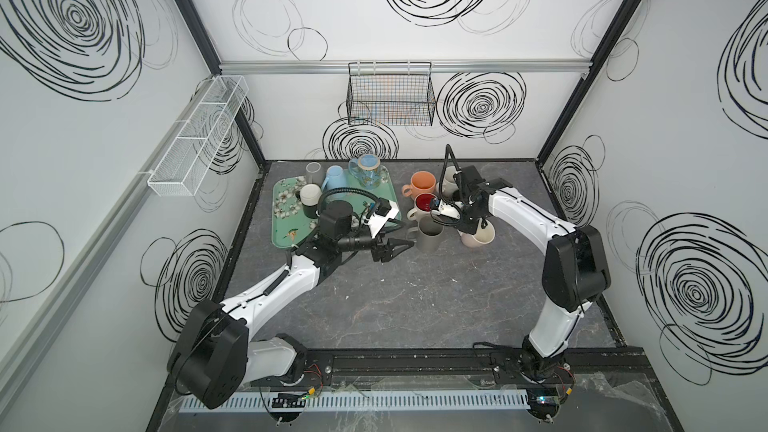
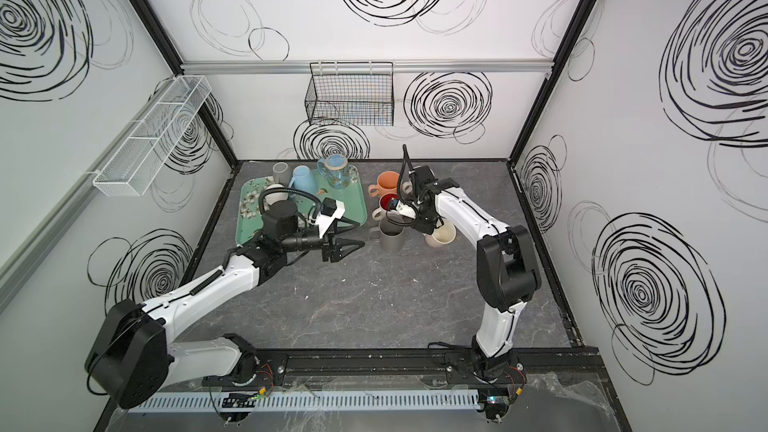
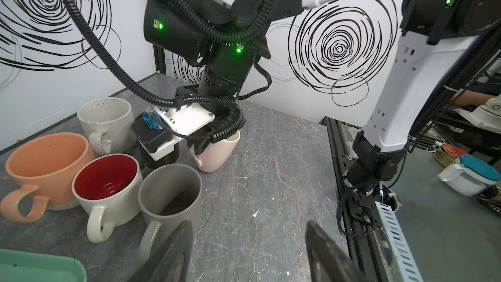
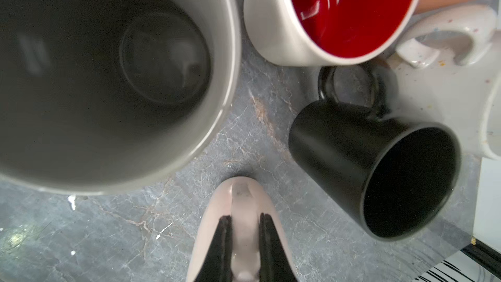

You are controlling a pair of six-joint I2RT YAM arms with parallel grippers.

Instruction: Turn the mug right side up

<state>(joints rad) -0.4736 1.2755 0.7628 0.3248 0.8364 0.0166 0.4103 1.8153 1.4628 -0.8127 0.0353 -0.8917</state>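
The right gripper moves the leaning pink mug outward and toward the grey mug (image 1: 430, 236) next, stands it straight on the bare tabletop there and releases it.
A pale pink mug (image 1: 478, 238) (image 3: 219, 153) stands mouth up, leaning slightly, with its base down at the dark table. My right gripper (image 4: 246, 217) (image 1: 467, 228) is shut on its handle (image 4: 245, 199) from above. A black mug (image 4: 379, 169) stands upright close by, its mouth facing up; in the top views my right wrist hides it. My left gripper (image 3: 248, 225) (image 1: 405, 245) hangs open and empty over the table, just beside an upright grey mug (image 1: 430, 236) (image 3: 170, 188).
Upright mugs crowd behind the grey one: a red-lined white one (image 1: 424, 203), an orange one (image 1: 422, 184) and a speckled white one (image 3: 105, 120). A green tray (image 1: 286, 230) with several cups lies at the left. A black rail (image 1: 415, 363) runs along the front edge.
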